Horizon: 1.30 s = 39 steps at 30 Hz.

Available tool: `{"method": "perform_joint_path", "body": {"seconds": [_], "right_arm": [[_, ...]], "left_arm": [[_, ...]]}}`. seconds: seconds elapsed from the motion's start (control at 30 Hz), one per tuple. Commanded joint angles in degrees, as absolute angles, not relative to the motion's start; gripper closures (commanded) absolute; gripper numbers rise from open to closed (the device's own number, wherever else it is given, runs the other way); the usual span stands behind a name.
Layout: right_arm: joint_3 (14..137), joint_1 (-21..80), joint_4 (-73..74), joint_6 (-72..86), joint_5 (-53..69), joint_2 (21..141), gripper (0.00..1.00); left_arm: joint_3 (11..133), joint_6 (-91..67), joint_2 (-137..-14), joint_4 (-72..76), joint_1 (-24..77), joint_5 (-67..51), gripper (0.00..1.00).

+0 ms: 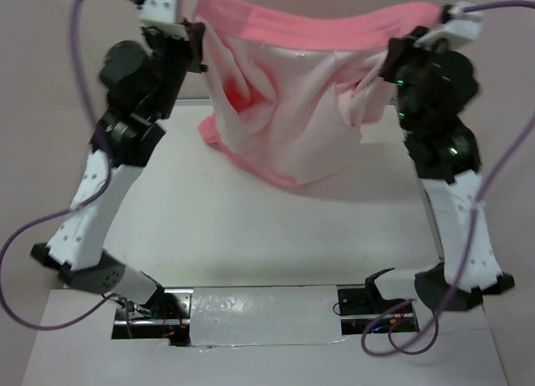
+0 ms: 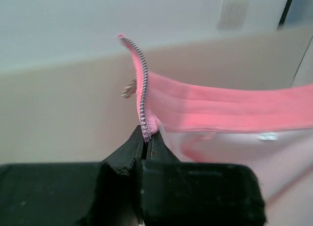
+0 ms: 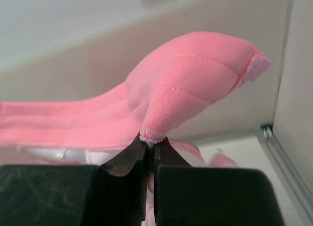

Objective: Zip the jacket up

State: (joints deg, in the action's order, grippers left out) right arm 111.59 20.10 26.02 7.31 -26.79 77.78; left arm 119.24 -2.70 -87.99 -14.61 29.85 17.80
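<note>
I should next lower the jacket's top corner with my right gripper onto the table's far side below it and let go, as the jacket (image 1: 292, 110) still hangs in the air.
The salmon-pink jacket (image 1: 292, 110) hangs in the air between both arms at the far side of the table, its paler lining facing me and its bunched lower part hanging clear above the table. My left gripper (image 1: 199, 43) is shut on the jacket's edge by the zipper strip (image 2: 143, 84), whose metal teeth rise above the fingers (image 2: 129, 150). My right gripper (image 1: 393, 56) is shut on the other top corner, a stitched pink fold (image 3: 195, 84) standing above its fingers (image 3: 129, 155). The band between them is stretched taut (image 2: 230, 108).
A white table (image 1: 209, 227) lies under the jacket. The arm bases and a silver-taped strip (image 1: 259, 315) sit at the near edge. Purple cables (image 1: 79, 60) loop beside both arms. A beige wall (image 2: 63, 103) stands behind.
</note>
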Motion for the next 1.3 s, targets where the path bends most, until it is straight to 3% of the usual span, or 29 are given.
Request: {"method": "perform_joint_path", "body": {"seconds": [0.0, 0.13, 0.23, 0.53, 0.67, 0.77, 0.83, 0.87, 0.93, 0.97, 1.07, 1.1, 1.13, 1.17, 1.2, 1.23, 1.27], "right_arm": [[117.23, 22.05, 19.94, 3.0, -33.22, 73.05, 1.0], [125.93, 27.67, 22.15, -0.95, -33.49, 68.56, 1.0], [131.65, 31.37, 22.76, -2.37, -33.14, 66.8, 1.0], [130.61, 34.63, 22.24, -2.38, -38.65, 67.32, 1.0], [125.44, 33.5, 21.88, -0.72, -46.04, 71.53, 1.0], [118.15, 30.42, 25.04, 9.17, -46.93, 75.04, 1.0], [110.24, 25.59, 26.45, 15.09, -45.28, 76.55, 1.0], [107.0, 24.01, 26.28, 17.73, -41.0, 78.29, 1.0], [97.34, 19.62, 24.35, 26.32, -34.24, 85.19, 1.0], [97.3, 18.99, 24.35, 26.37, -34.19, 85.25, 1.0], [100.09, 16.71, 26.54, 29.7, -30.24, 101.88, 0.98], [105.15, 16.18, 27.33, 29.45, -27.97, 106.04, 0.94], [108.95, 15.04, 28.38, 28.92, -26.99, 114.18, 0.76], [113.42, 14.51, 32.65, 28.74, -25.59, 118.09, 0.56], [123.21, 14.07, 35.04, 28.74, -23.05, 122.04, 0.41], [128.01, 13.28, 37.5, 28.57, -21.9, 128.08, 0.01], [131.54, 13.1, 39.62, 28.91, -21.28, 129.71, 0.0]], "left_arm": [[119.18, 9.82, -80.96, -2.13, 33.12, 27.15, 1.0], [122.77, 21.6, -75.16, 6.23, 41.65, 32.16, 1.0], [127.52, 18.12, -72.43, 0.98, 43.86, 29.99, 1.0], [130.7, 17.64, -72.76, -0.55, 43.95, 31.27, 1.0], [121.86, 23.64, -74.44, 7.9, 44.82, 36.02, 1.0], [111.64, 16.91, -75.93, 5.21, 38.96, 35.78, 1.0], [108.99, 1.12, -79.69, -4.6, 31.41, 32.19, 1.0], [107.77, -5.56, -81.63, -14.66, 28.42, 29.56, 1.0], [103.57, -21.64, -90.11, -21.15, 19.55, 16.41, 1.0], [103.54, -21.71, -92.44, -21.18, 18.38, 16.35, 1.0], [103.43, -24.52, -103.33, -20.92, 15.56, 11.35, 1.0], [105.54, -24.52, -106.58, -20.92, 14.86, 9.51, 1.0], [112.87, -24.61, -113.75, -23.88, 13.81, 6.62, 0.99], [117.9, -24.09, -117.56, -26.08, 13.45, 4.68, 0.84], [123.52, -24.69, -124.91, -32.63, 12.75, 1.96, 0.43], [134.02, -24.78, -128.29, -35.48, 12.57, 0.89, 0.24], [138.56, -24.09, -130.76, -37.77, 12.39, -0.95, 0.1]]}}
